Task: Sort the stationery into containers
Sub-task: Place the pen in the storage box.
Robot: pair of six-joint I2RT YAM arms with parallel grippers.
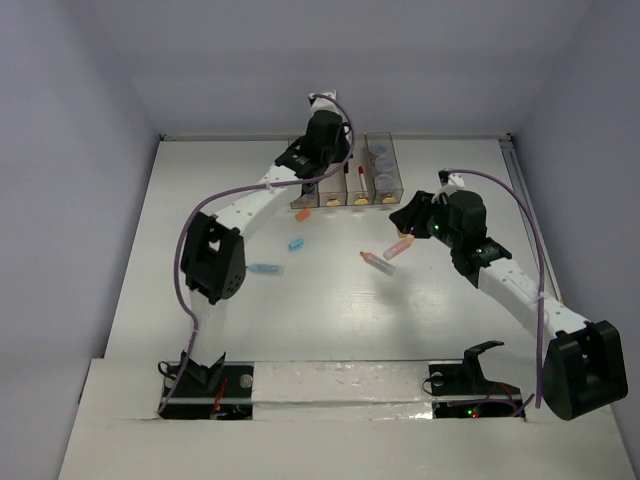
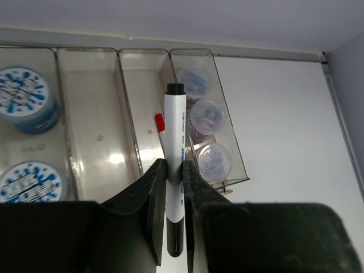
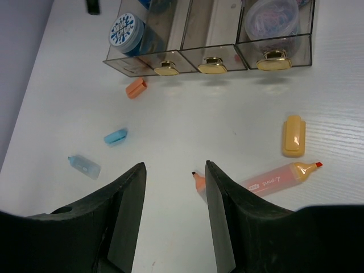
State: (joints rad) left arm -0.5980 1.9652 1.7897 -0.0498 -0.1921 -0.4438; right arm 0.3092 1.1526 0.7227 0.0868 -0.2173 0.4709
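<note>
I need to move my left gripper to the right in the top view and down to the third bin (image 2: 143, 108) and release the white marker there, because that bin holds a red-capped marker.
My left gripper (image 2: 174, 170) is shut on a white marker with black ends (image 2: 174, 131) and holds it above the row of brownish bins (image 2: 126, 114). The left bin holds blue-topped tubs (image 2: 23, 96), the third a red-capped marker (image 2: 161, 122), the right one greyish-purple round pieces (image 2: 207, 116). My right gripper (image 3: 174, 168) is open and empty above the table. A pink-orange highlighter (image 3: 278, 177) lies just right of it. The tip of another orange stick (image 3: 199, 182) shows beside its right finger. In the top view the left gripper (image 1: 318, 150) is over the bins (image 1: 385, 150) and the right gripper (image 1: 405, 228) is in front of them.
Loose on the table lie an orange cap (image 3: 293, 135), a small orange piece (image 3: 136, 88), a blue piece (image 3: 115, 136) and a light-blue stick (image 3: 84, 166). The bins' tan knobs (image 3: 212, 65) face the arms. White walls enclose the table.
</note>
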